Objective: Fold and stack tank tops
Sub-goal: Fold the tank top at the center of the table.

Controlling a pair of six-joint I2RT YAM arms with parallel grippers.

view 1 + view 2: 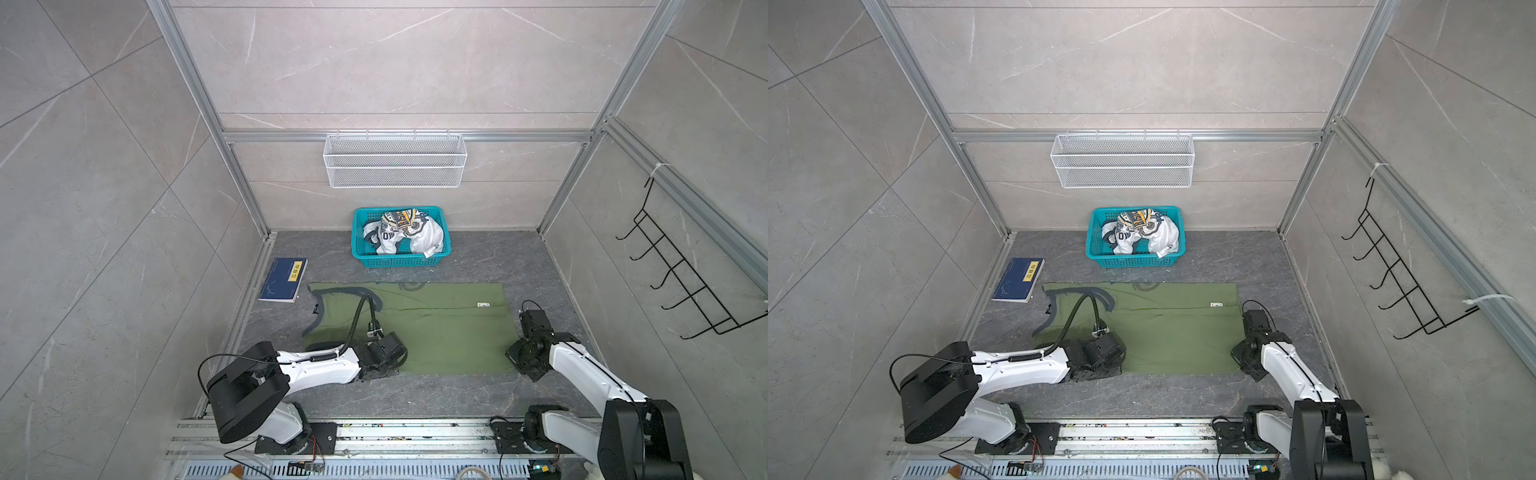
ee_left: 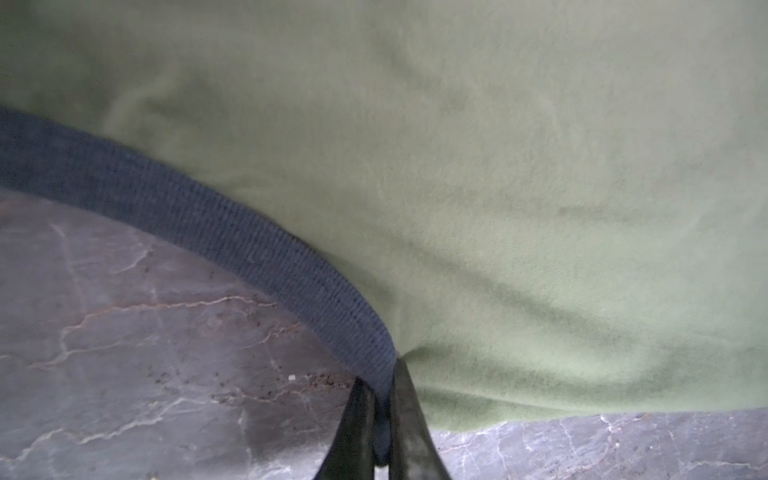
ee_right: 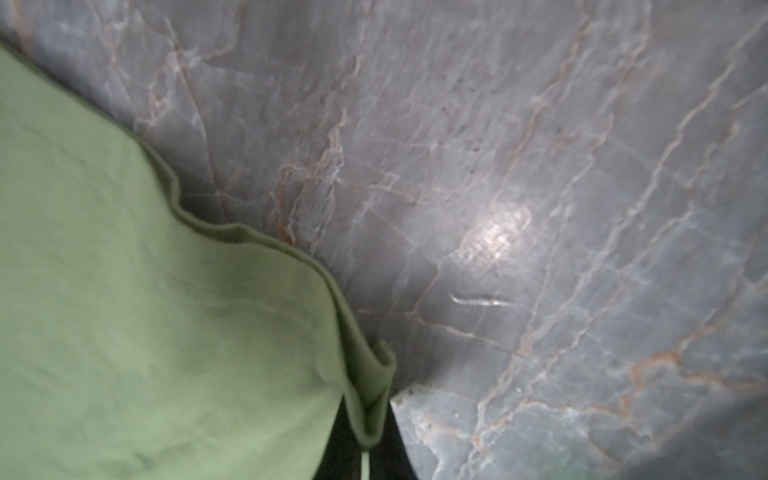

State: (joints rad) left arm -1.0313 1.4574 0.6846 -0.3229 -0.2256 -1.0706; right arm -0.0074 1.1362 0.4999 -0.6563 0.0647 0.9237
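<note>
My right gripper is holding the fold and will next carry it up, outward and down to release it onto the far hem corner by the white label point(image 1: 493, 294), which lies flat there.
The olive green tank top point(image 1: 436, 328) point(image 1: 1175, 332) lies spread flat on the dark marble table, with its dark armhole trim point(image 2: 232, 232) at the left end. At the cloth's near edge my left gripper point(image 2: 380, 372) point(image 1: 388, 371) is shut on that trim. My right gripper point(image 3: 368, 411) point(image 1: 515, 365) is at the near right corner, shut on a fold of the green hem point(image 3: 370, 374). The white tank top point(image 1: 415, 239) point(image 1: 1156, 237) lies crumpled in the teal basket point(image 1: 401, 262) behind, with its navy-yellow print showing.
A blue book point(image 1: 284, 279) lies at the table's left edge, beside the green cloth. A white wire basket point(image 1: 395, 160) hangs on the back wall and a black hook rack point(image 1: 681, 274) on the right wall. Aluminium rails point(image 1: 395, 432) carry both arm bases in front.
</note>
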